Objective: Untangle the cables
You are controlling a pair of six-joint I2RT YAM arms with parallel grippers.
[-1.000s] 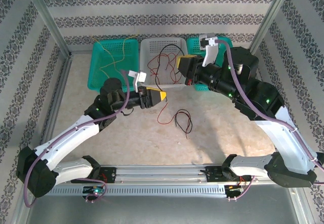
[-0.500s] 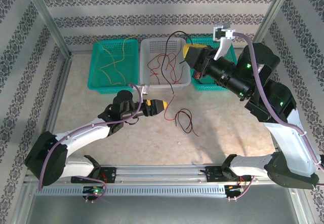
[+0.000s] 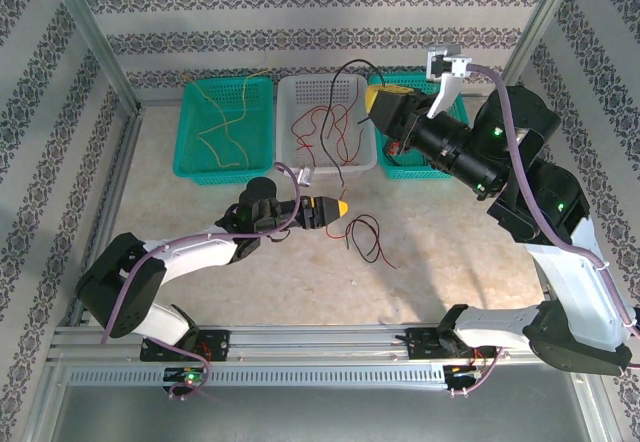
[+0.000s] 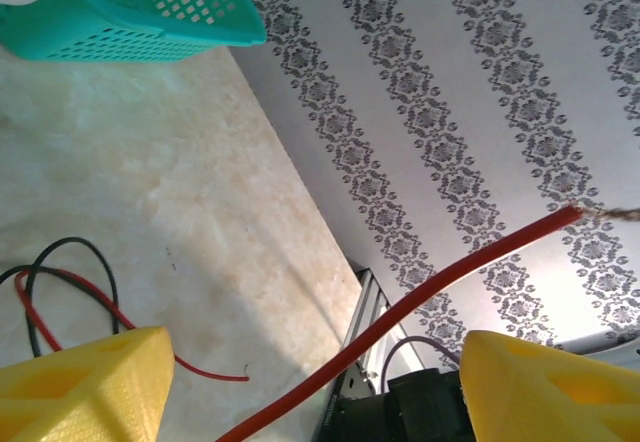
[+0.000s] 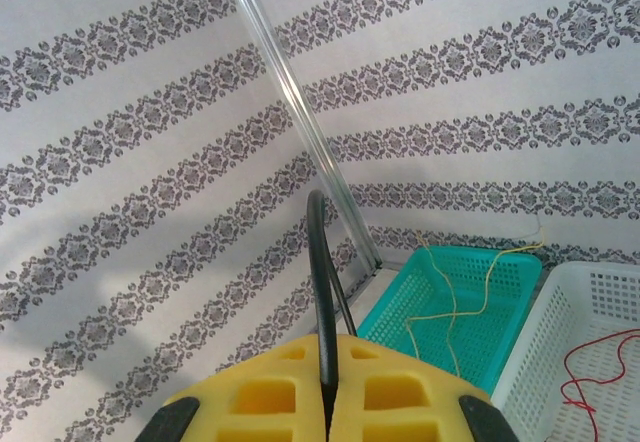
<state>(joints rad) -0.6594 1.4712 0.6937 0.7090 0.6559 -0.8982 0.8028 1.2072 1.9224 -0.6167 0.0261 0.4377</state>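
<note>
The robot's right gripper should next swing away from the white basket, over the second teal basket beside it, and release, since that teal basket already holds black cable.
My right gripper is raised over the baskets and shut on a black cable. That cable arches above the fingers and hangs down in front of the white basket. Red cables lie in the white basket. Thin yellow cables lie in the left teal basket. A red and black tangle rests on the table. My left gripper is low beside it and open. A red cable crosses loosely between its yellow fingers.
A second teal basket stands at the back right, partly under my right arm. Patterned walls and metal posts enclose the beige table. A metal rail runs along the near edge.
My left gripper has swung right and lower toward the tangle and opened wider. My right gripper has lifted back above the baskets with the black cable.
</note>
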